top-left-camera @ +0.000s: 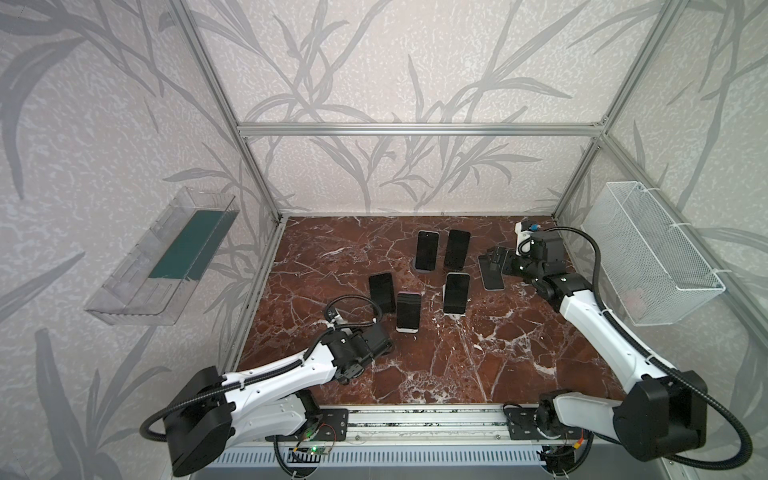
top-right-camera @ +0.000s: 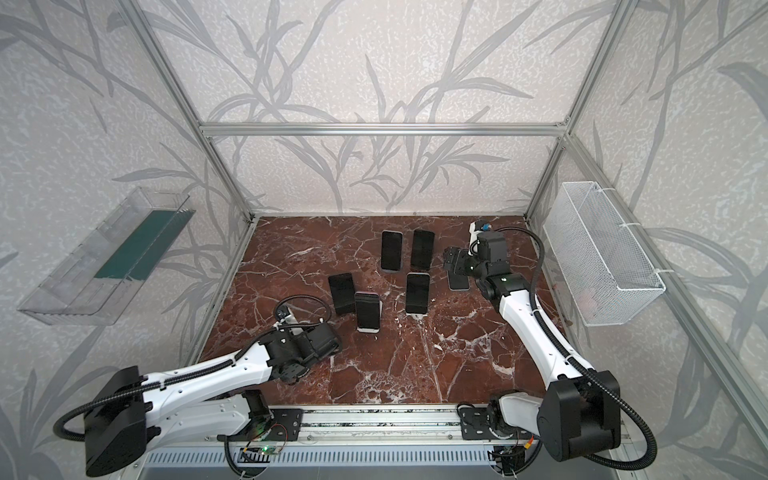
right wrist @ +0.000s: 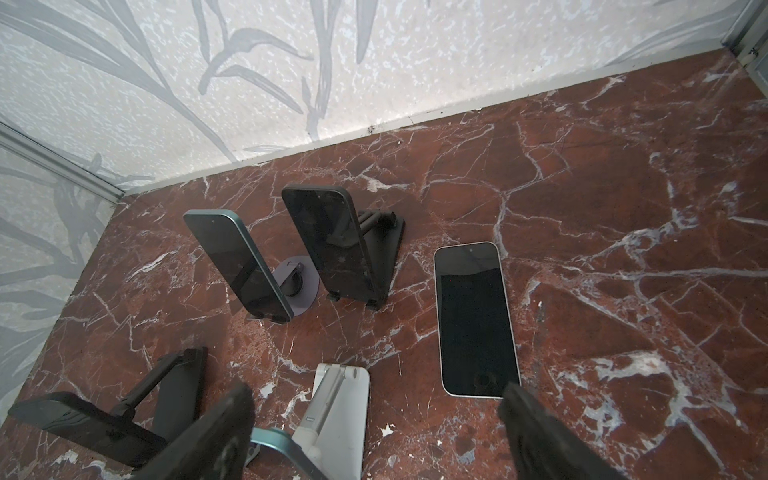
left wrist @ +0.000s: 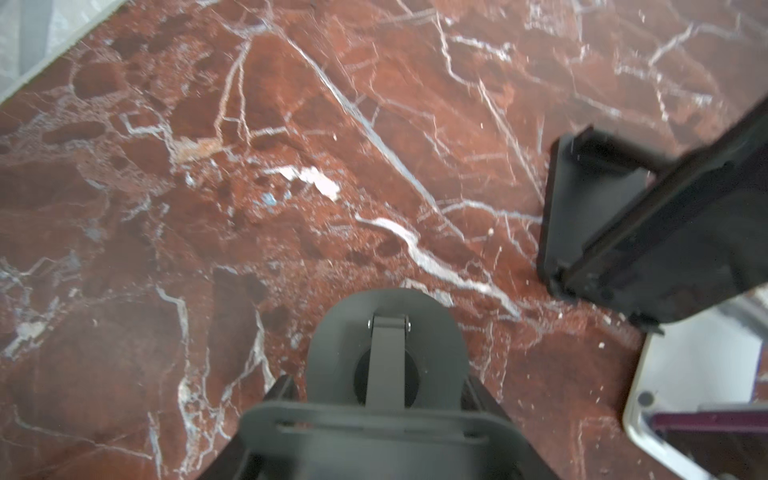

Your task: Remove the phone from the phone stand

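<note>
I will next carry the grey stand outward with my left gripper and let go of it past the black stand, because the marble there is bare and free of phones.
Several dark-screened phones lean on stands mid-table, among them a phone point(top-left-camera: 456, 293) on a white stand point(right wrist: 340, 399) and a pale-edged phone point(top-left-camera: 408, 311). Another phone point(top-left-camera: 490, 272) point(right wrist: 476, 320) lies flat on the marble with no stand under it. My right gripper point(top-left-camera: 496, 258) point(right wrist: 374, 436) hovers open over that flat phone's near end, its fingers point(right wrist: 224, 424) wide apart and holding nothing. My left gripper point(top-left-camera: 387, 345) point(left wrist: 380, 388) is low at the front left, shut on a grey round-based phone stand point(left wrist: 386, 328) that carries no phone.
A black stand with a phone point(left wrist: 665, 216) and a purple-edged phone on a white stand are close beside the left gripper. A clear tray point(top-left-camera: 166, 266) hangs on the left wall. A white wire basket point(top-left-camera: 652, 257) hangs on the right wall. Bare marble point(top-left-camera: 478, 365) fills the front.
</note>
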Robot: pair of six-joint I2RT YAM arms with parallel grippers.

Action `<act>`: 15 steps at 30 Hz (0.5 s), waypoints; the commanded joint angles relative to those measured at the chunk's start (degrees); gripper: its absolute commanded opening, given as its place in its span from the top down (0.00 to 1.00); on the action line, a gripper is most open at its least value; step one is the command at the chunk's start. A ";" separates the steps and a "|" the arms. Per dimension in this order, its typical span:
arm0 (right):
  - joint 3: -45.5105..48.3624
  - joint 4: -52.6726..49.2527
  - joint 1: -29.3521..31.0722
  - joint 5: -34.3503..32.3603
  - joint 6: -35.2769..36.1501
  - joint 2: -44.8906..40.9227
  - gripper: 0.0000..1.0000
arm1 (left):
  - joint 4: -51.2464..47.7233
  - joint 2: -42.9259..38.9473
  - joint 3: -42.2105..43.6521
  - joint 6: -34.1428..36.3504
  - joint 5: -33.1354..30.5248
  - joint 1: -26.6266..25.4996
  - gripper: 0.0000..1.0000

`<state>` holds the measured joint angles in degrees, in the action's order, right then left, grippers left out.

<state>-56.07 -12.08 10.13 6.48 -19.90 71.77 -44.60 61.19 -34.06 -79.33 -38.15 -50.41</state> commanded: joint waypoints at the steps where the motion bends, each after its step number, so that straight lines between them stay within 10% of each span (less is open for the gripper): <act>1: 0.09 0.65 0.26 -0.31 0.34 -2.01 0.08 | -1.86 -4.28 -2.23 9.20 -0.57 5.25 0.53; 15: 0.35 1.27 0.19 0.73 -0.14 -2.51 0.08 | 13.83 8.35 -17.91 36.94 16.16 33.30 0.54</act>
<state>-56.07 -11.88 10.13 6.59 -19.92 70.43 -36.47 65.60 -48.31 -50.46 -26.20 -19.99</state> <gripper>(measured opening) 0.923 0.576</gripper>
